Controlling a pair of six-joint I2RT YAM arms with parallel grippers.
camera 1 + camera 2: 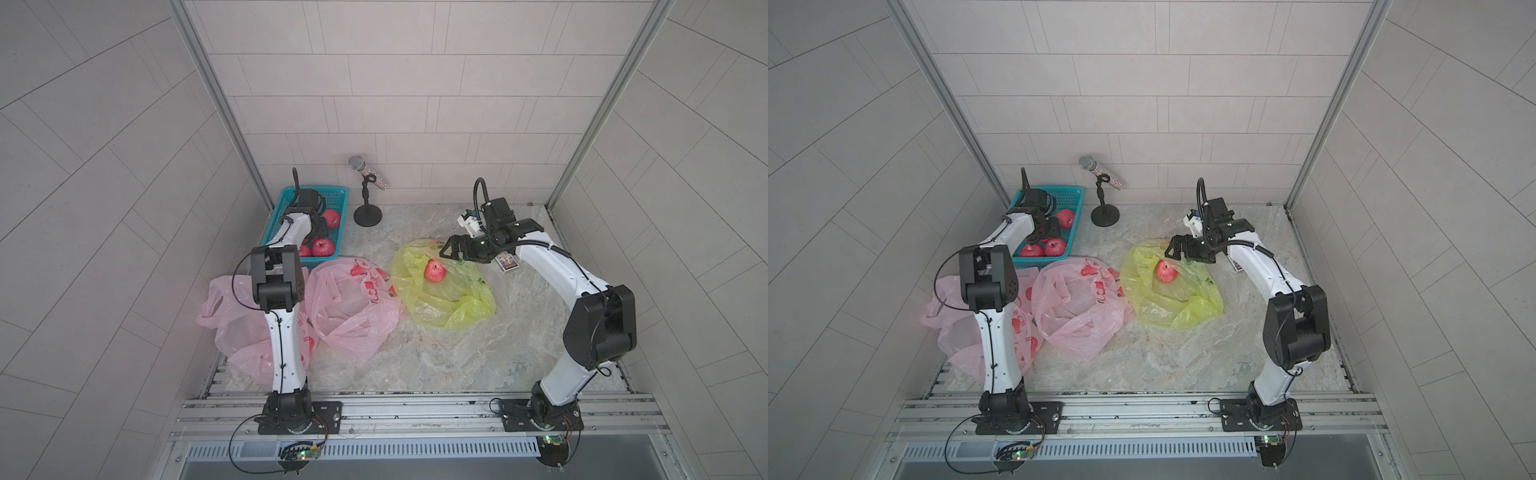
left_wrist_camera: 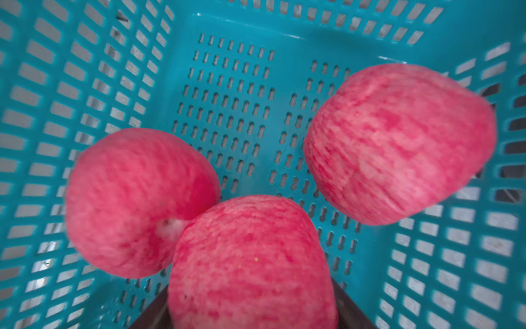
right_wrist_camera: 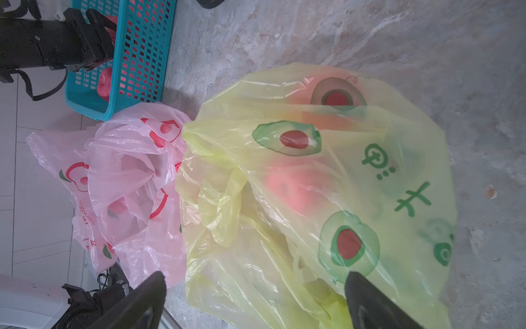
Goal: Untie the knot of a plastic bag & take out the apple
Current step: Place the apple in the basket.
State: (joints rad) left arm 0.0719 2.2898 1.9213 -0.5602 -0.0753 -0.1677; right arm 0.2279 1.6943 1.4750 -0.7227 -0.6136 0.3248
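I will next keep my left gripper low and open its fingers to release the apple onto the basket's bottom, as it already sits between the other apples.
A yellow plastic bag [image 1: 451,301] [image 1: 1177,305] [image 3: 327,176] lies crumpled with its mouth open; no knot shows on it. A red apple [image 1: 434,271] [image 1: 1166,271] sits in the opening, and in the right wrist view it is only a red blur behind the plastic. My right gripper [image 1: 448,248] [image 1: 1172,248] [image 3: 254,280] hangs open just over the bag's far edge, nothing between its fingers. My left gripper [image 1: 316,237] [image 1: 1044,237] [image 2: 252,296] reaches into a teal basket [image 1: 338,193] [image 2: 85,85], shut on another apple [image 2: 253,256]. Two more apples lie beside that one.
Two pink bags [image 1: 353,309] [image 1: 235,328] lie slack at the front left, under my left arm. A microphone on a stand [image 1: 368,199] is at the back, right of the basket. A small card box [image 1: 507,262] lies by my right forearm.
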